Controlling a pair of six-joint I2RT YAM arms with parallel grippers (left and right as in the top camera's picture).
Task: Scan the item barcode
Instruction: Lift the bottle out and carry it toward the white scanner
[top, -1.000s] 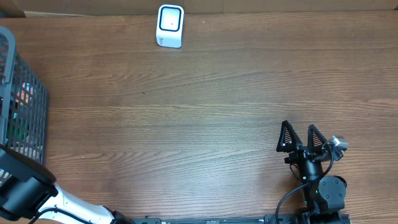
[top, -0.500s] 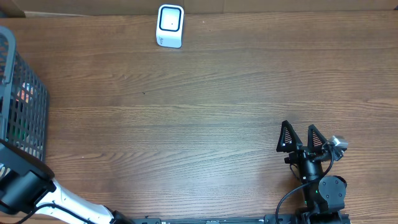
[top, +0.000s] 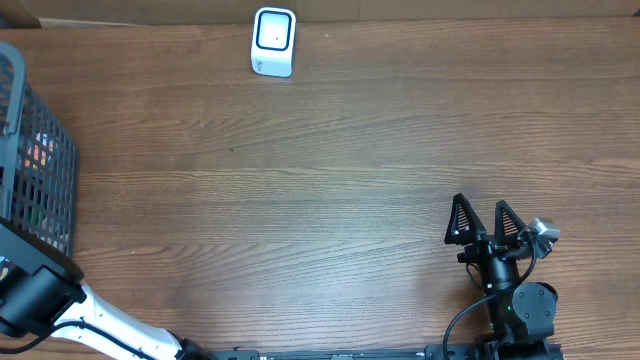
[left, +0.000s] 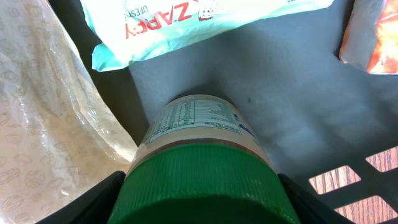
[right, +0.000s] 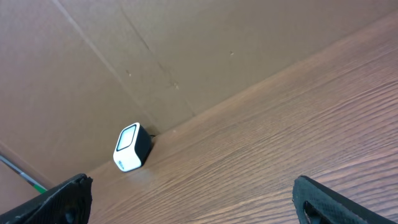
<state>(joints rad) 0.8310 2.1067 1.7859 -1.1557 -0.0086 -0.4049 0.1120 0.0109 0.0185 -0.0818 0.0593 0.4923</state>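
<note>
The tabletop before the scanner is bare, so my left gripper rises from the basket next, moves right in the overhead view, lowers there and releases the jar.
The item is a jar with a pale printed label and a ribbed green lid; it lies on the grey floor of the black mesh basket. My left gripper reaches into that basket, and its black fingers press against both sides of the lid. No barcode shows on the label from here. The white barcode scanner stands at the table's far edge and also appears as a small scanner in the right wrist view. My right gripper is open and holds nothing, low at the right.
In the basket, a teal and white packet lies beyond the jar. A clear plastic bag is on its left and an orange pack is at the upper right. A brown cardboard wall rises behind the scanner.
In the overhead view my left arm, at the lower left, has sunk slightly into the basket. The right arm has not moved.
</note>
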